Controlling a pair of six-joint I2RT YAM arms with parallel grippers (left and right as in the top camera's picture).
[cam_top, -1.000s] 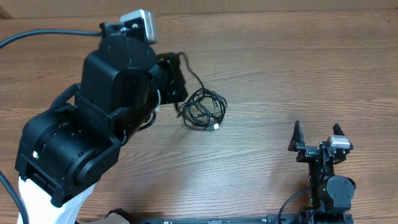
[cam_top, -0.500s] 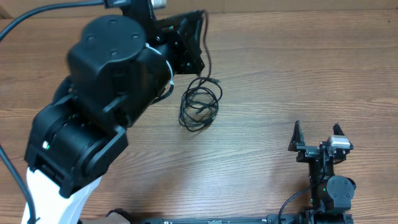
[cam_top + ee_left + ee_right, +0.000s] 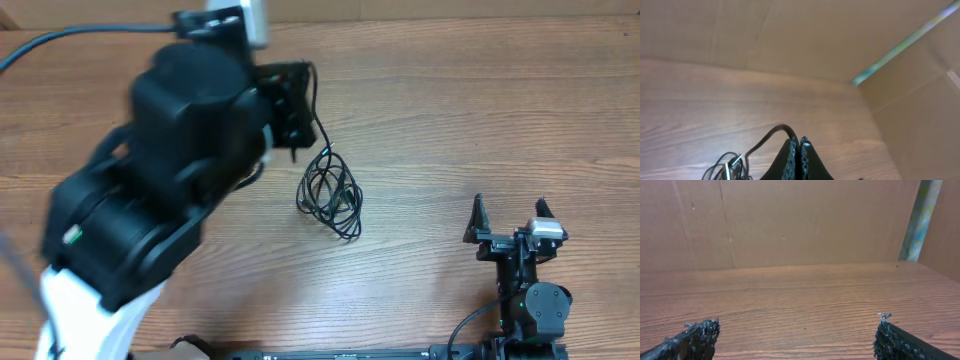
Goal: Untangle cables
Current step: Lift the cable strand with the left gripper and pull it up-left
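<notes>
The loops are bunched together. My left gripper needs to swing side to side next, then tilt its fingers down and lower, shake the piece of cord above the coil (image 3: 331,196) (image 3: 722,167) and release it.
The cables (image 3: 332,195) are a small coil of thin black cords hanging above the wooden table (image 3: 450,110) near its middle. One strand (image 3: 321,138) rises from the coil to my left gripper (image 3: 305,80), which is shut on it high above the table. In the left wrist view the closed left gripper (image 3: 799,144) has that strand (image 3: 771,134) curving out from its tips down to the coil (image 3: 722,167), where a silvery plug (image 3: 735,163) shows. My right gripper (image 3: 510,215) stands open near the front right, with only bare wood between its fingers (image 3: 695,336).
A brown cardboard wall (image 3: 800,225) runs along the far side of the table, with a second panel (image 3: 920,115) at the right corner. The left arm's bulky black body (image 3: 160,190) covers the table's left part.
The left arm swung up and back, then came down slightly with the strand in its jaws. The coil swung a little to the right and nearer and was drawn narrower. The right arm has not moved.
</notes>
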